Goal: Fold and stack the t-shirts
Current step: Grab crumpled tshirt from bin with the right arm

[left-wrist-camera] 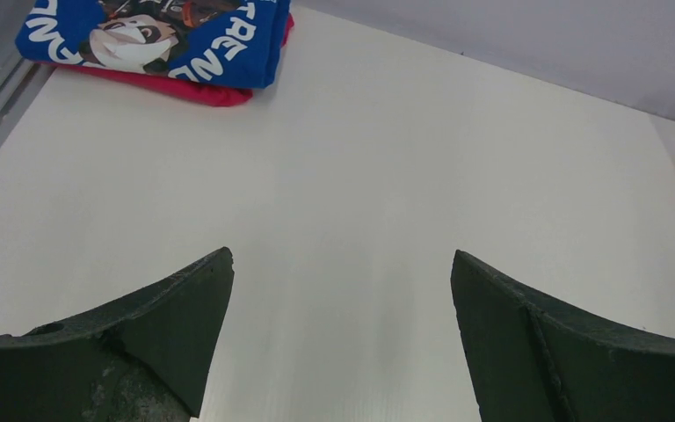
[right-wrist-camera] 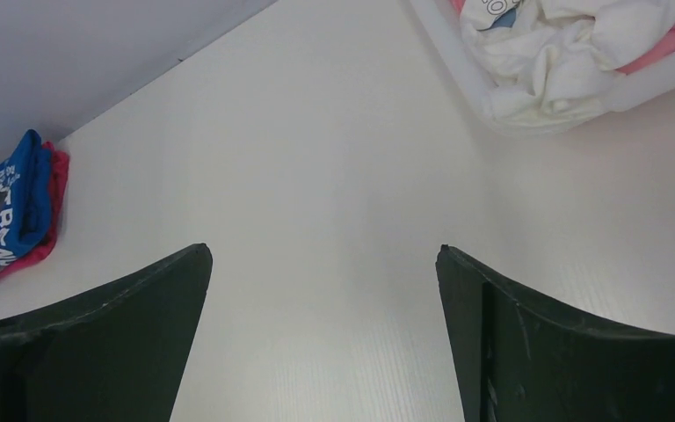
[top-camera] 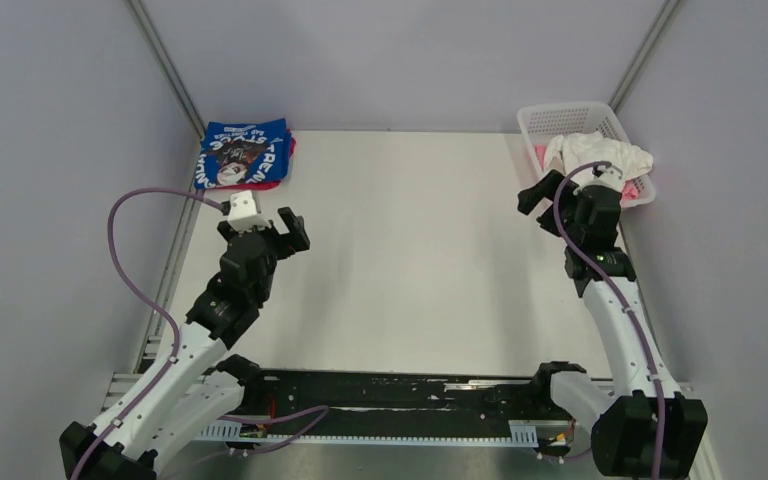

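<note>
My right gripper needs to move outward over the basket's rim and come down onto the crumpled white t-shirt (top-camera: 595, 155) (right-wrist-camera: 567, 53), because that t-shirt is outward of my gripper, inside the basket.
A folded royal-blue t-shirt (top-camera: 245, 153) with white lettering lies on a folded red one (top-camera: 282, 172) at the table's far left corner. The stack also shows in the left wrist view (left-wrist-camera: 154, 35) and the right wrist view (right-wrist-camera: 4, 211). A crumpled white t-shirt (top-camera: 595, 155) lies on pink cloth (top-camera: 642, 190) in the basket, also seen in the right wrist view (right-wrist-camera: 562, 61). My left gripper (top-camera: 260, 225) is open and empty over bare table, a little nearer than the stack (left-wrist-camera: 341, 255). My right gripper (top-camera: 572, 190) is open and empty just in front of the basket (right-wrist-camera: 322, 248).
A white lattice basket (top-camera: 560, 115) stands at the far right corner, its rim in the right wrist view (right-wrist-camera: 444, 35). Grey walls close in the table on three sides. A metal rail (top-camera: 165, 290) runs along the left edge. The black base bar (top-camera: 390, 395) lies at the near edge.
</note>
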